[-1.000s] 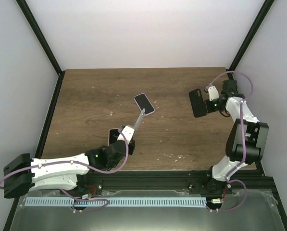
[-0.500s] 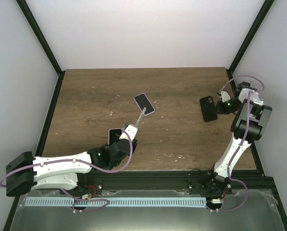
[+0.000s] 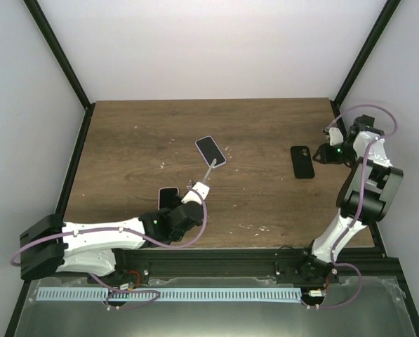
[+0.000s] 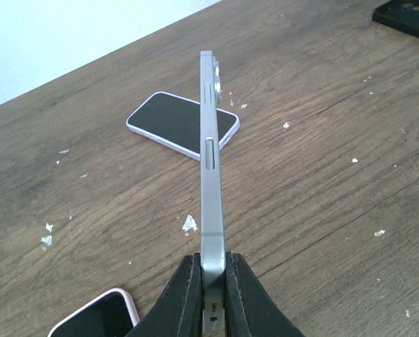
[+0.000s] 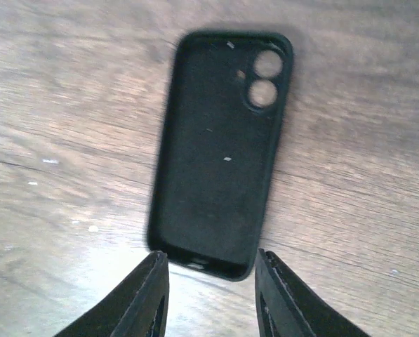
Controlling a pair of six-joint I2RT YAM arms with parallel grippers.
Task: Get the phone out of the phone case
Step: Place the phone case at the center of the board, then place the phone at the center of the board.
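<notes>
My left gripper moves to the right in the top view, lowers, turns and releases there next, as the tabletop [image 3: 236, 167] [image 4: 276, 114] beside the lavender-cased phone is clear.
My left gripper [image 3: 198, 190] is shut on the bottom end of a bare silver phone [image 3: 208, 171], holding it edge-on above the table. In the left wrist view the phone [image 4: 210, 154] runs straight out from the shut gripper [image 4: 213, 270]. The empty black phone case [image 3: 302, 161] lies flat on the table at the right, inside up. My right gripper [image 3: 322, 155] is open just right of it. In the right wrist view the case [image 5: 220, 147] lies just ahead of the open gripper [image 5: 210, 277], whose fingers are not touching it.
A lavender-cased phone [image 3: 210, 150] lies screen up at the table's middle, also in the left wrist view [image 4: 182, 125]. A pink-cased phone [image 3: 168, 199] lies beside my left wrist [image 4: 97, 319]. Black frame posts stand at the table's sides.
My right gripper moved right and down with the black case, laid it flat on the table and let go. My left gripper moved slightly right with the phone.
</notes>
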